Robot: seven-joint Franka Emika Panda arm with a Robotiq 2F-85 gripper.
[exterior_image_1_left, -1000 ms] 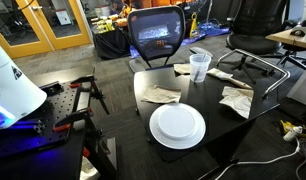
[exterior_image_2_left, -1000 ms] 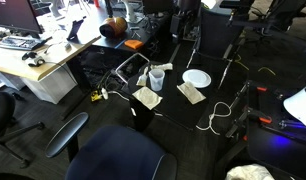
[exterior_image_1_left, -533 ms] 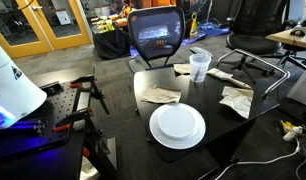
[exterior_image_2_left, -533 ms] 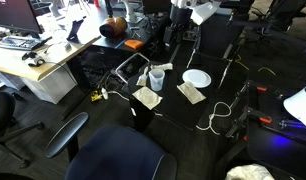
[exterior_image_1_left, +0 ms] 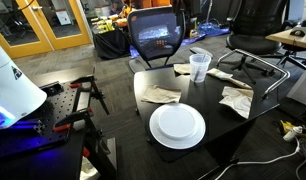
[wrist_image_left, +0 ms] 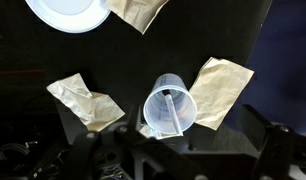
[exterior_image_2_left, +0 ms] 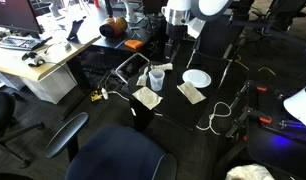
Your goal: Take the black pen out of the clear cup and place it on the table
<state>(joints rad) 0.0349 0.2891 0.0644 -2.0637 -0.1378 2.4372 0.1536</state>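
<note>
The open gripper moves down toward the cup next and closes on the pen's upper end (wrist_image_left: 176, 127), which lies below the gripper and pokes past the cup's rim.
The clear cup (wrist_image_left: 170, 105) stands upright on the glossy black table (wrist_image_left: 33, 60). A thin stick, the pen (wrist_image_left: 172, 112), leans inside it; its colour is hard to tell here. The cup also shows in both exterior views (exterior_image_1_left: 200, 67) (exterior_image_2_left: 155, 77). My gripper (wrist_image_left: 183, 152) hangs high above the cup, with its dark fingers spread wide at the bottom of the wrist view, open and empty. My white arm (exterior_image_2_left: 179, 12) comes in at the top of an exterior view, above the table's far side.
A round white plate (exterior_image_1_left: 177, 125) (exterior_image_2_left: 196, 78) sits on the table near the cup. Crumpled brown napkins (wrist_image_left: 85, 100) (wrist_image_left: 221, 90) (exterior_image_1_left: 235, 100) lie on both sides of the cup. An office chair (exterior_image_1_left: 156, 33) stands behind the table.
My arm has swung into the top of an exterior view and moved further over the table. The cup, pen and plate have not moved.
</note>
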